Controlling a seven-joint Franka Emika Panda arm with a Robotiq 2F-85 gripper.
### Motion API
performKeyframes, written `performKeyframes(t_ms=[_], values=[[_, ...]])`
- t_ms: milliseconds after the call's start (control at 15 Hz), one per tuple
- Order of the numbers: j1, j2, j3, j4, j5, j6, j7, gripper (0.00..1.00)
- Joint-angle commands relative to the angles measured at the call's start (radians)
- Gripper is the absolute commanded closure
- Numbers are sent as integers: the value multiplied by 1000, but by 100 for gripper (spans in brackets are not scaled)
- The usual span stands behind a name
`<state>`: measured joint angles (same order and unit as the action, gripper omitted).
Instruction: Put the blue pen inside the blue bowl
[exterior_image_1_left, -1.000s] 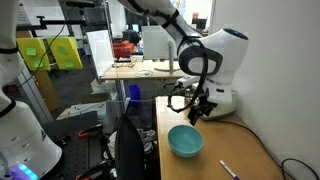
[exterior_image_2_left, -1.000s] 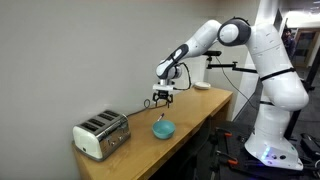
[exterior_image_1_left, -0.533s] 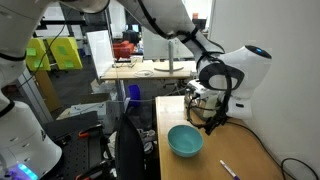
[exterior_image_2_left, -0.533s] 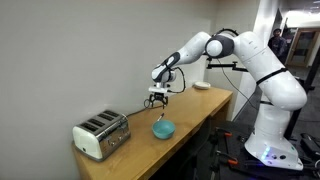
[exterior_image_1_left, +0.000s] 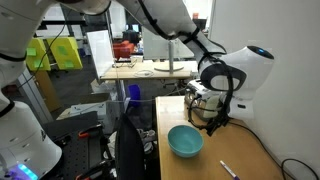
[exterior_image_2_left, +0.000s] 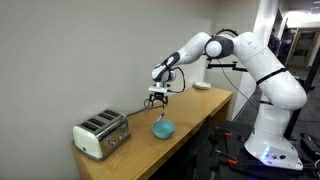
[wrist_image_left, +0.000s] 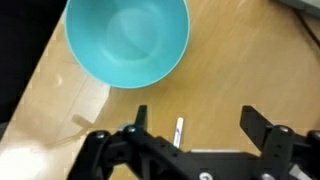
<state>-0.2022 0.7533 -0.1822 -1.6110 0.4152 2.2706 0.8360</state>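
Note:
My gripper moves away from the bowl and down onto the blue pen's middle next, since the pen lies below on the tabletop, apart from the bowl.
The teal-blue bowl sits empty on the wooden table and also shows in the other exterior view. The blue pen is a thin pale stick lying on the table, apart from the bowl. In the wrist view the bowl fills the top and the pen lies just below it, between my fingers. My gripper is open and empty. It hovers above the table beside the bowl in both exterior views.
A silver toaster stands at one end of the table by the wall. A curved black cable lies near the table's end past the pen. The table's edge drops off beside the bowl.
Since a second ago my arm has swung and the gripper has moved sideways toward the wall, past the bowl. In the last half second almost nothing has moved.

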Motion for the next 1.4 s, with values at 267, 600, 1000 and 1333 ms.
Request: performKeyframes(t_ms=[267,600,1000,1333], values=[[-58,183,-34,159,44,108,74,0],[-80,328,-40,292,25,116,90,0],[-87,444,-40,397,18,107,172,22],[-96,488,-43,456,9,102,205,51]])
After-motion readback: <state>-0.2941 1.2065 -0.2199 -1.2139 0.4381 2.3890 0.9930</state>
